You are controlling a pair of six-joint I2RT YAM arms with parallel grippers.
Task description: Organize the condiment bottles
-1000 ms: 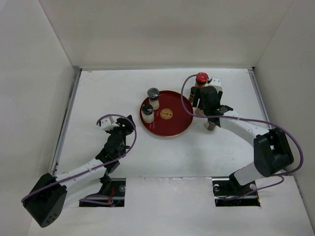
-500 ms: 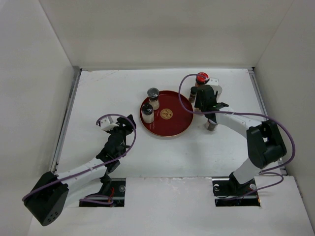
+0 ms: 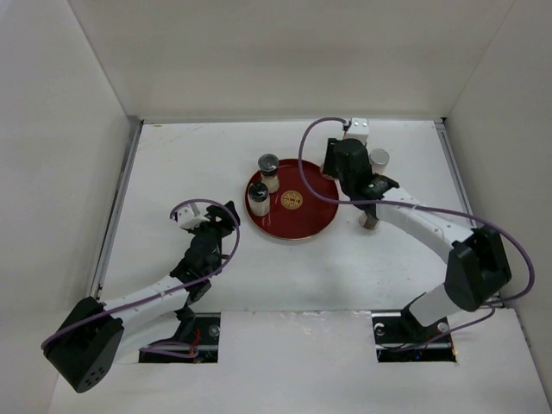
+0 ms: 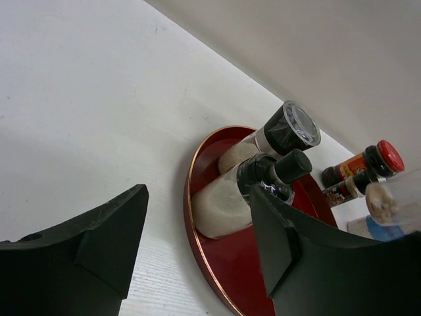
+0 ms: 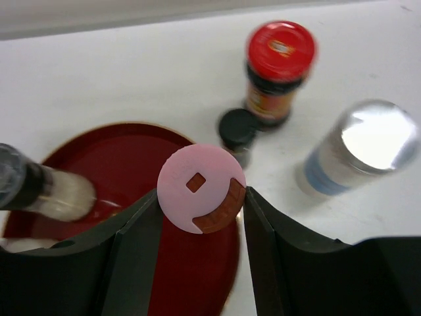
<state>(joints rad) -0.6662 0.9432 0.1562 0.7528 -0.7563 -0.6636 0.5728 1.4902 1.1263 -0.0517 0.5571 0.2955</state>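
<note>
My right gripper moves to the left in the top view next, then down, to reach the empty spot beside the far dark-capped shaker (image 3: 298,178) (image 5: 133,163).
My right gripper (image 5: 201,205) is shut on a pink-capped shaker (image 5: 199,186) and holds it above the right rim of the red tray (image 5: 125,148). In the top view this gripper (image 3: 338,169) hides the shaker. A red-capped bottle (image 5: 279,64), a small black-capped jar (image 5: 237,128) and a silvery-capped pale jar (image 5: 366,143) stand on the table just beyond. Two pale-bodied, dark-capped shakers (image 3: 268,170) (image 3: 258,197) stand on the tray's left side; they also show in the left wrist view (image 4: 287,130) (image 4: 260,182). My left gripper (image 3: 220,216) is open and empty, left of the tray.
A grey-capped jar (image 3: 369,222) stands alone on the table right of the tray (image 3: 297,228). White walls close the table on the left, back and right. The right arm's purple cable loops over the tray's far right side.
My right gripper has moved left and farther back with the pink-capped shaker, from beside the bottle group to the tray's right rim; its wrist now hides the red cap. The left arm barely moved.
</note>
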